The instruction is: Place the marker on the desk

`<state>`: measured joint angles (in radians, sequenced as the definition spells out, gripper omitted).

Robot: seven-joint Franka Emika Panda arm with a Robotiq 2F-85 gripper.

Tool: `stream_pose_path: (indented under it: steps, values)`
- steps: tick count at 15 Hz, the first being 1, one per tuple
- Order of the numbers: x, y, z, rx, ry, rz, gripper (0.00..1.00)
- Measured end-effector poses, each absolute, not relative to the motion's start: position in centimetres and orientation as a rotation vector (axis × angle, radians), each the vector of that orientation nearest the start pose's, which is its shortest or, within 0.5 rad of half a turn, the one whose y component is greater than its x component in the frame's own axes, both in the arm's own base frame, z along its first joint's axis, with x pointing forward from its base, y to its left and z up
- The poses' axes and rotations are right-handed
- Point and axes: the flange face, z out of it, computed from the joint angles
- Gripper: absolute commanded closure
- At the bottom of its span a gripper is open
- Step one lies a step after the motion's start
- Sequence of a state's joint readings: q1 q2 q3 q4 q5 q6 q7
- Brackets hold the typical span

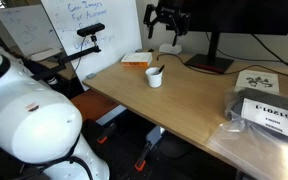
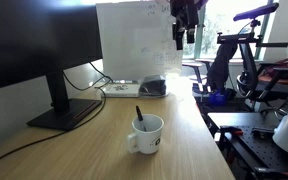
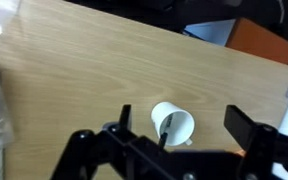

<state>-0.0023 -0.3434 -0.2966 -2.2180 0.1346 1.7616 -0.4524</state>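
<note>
The marker's upper end (image 2: 138, 110) comes between my gripper's spread fingers next as the gripper lowers with a turn, since the marker stands in the white cup (image 2: 147, 136) well below it.
The marker (image 2: 139, 116) is a thin dark stick standing inside the small white cup (image 2: 147, 136) on the desk (image 2: 104, 150); it also shows in an exterior view (image 1: 158, 71) and in the wrist view (image 3: 165, 131). The cup stands upright near the middle of the tan desk (image 1: 174, 110). My gripper (image 2: 183, 38) hangs high above the desk's far part, well above the cup, also seen in an exterior view (image 1: 168, 27). In the wrist view its fingers (image 3: 179, 125) are spread wide with nothing between them, and the cup (image 3: 174, 123) lies below them.
A black monitor (image 2: 34, 45) stands on its base (image 1: 209, 63) on the desk. A whiteboard (image 1: 89, 25) with writing stands behind. A flat box (image 2: 119, 89) and a dark item (image 2: 152, 87) lie at the far edge. Dark bagged goods (image 1: 269, 112) lie at one end.
</note>
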Motion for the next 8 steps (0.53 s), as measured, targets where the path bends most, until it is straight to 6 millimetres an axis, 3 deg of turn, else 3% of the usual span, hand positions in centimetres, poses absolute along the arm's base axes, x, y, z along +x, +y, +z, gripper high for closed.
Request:
stream_pose_path:
  steps: [5,8]
  values:
    - [42.5,-12.2,50.0,-2.889,-0.17,0.051,0.0]
    - [44.8,-8.6,48.6,-2.948,0.027,-0.007,0.0]
